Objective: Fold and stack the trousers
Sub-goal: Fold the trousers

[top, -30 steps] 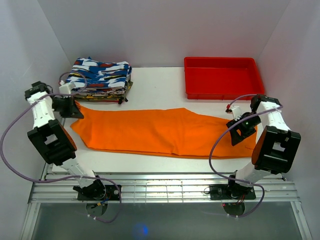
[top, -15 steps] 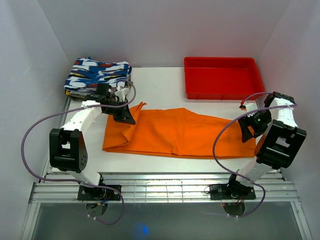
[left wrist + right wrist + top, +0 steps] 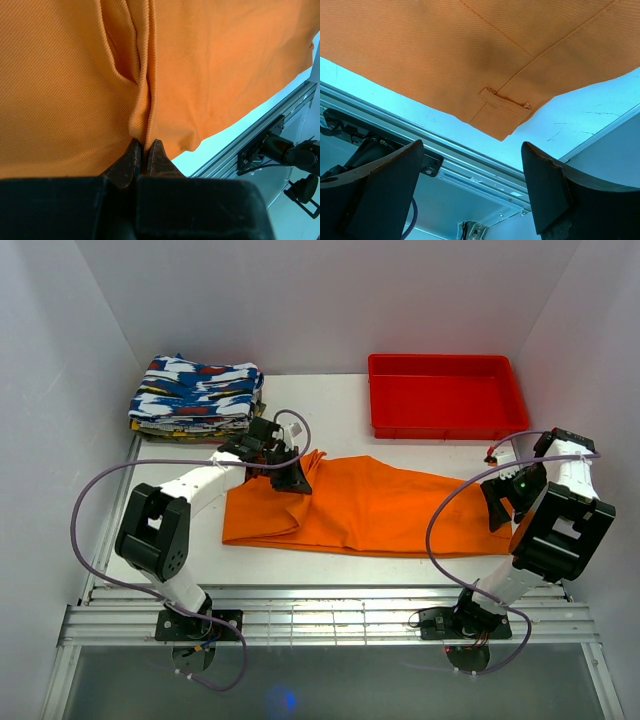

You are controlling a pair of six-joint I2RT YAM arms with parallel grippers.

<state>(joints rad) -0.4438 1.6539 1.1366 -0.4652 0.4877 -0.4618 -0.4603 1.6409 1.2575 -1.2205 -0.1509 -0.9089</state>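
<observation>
The trousers' flat middle (image 3: 364, 504) (image 3: 200, 85) lies below my left gripper, on the right in the top view. I will lower the gripper there and release the trousers' fold next.
The orange trousers (image 3: 390, 508) lie across the table, their left end lifted and drawn over toward the middle. My left gripper (image 3: 291, 478) is shut on a bunched fold of that end. In the left wrist view the fold of the trousers (image 3: 142, 107) runs up from between the closed fingertips of the left gripper (image 3: 143, 149). My right gripper (image 3: 506, 502) hovers at the trousers' right end, open and holding nothing. In the right wrist view the right gripper (image 3: 471, 146) stands wide, and the waist corner of the trousers (image 3: 502, 117) with its belt loop lies flat beyond it.
A stack of blue, white and red patterned folded clothes (image 3: 195, 400) sits at the back left. A red plastic tray (image 3: 445, 392) stands at the back right. An aluminium rail (image 3: 330, 612) runs along the near edge, and white walls close in both sides.
The left gripper has carried the trousers' left end to the right, shortening the spread cloth. The right gripper has opened wider and drawn back a little to the right.
</observation>
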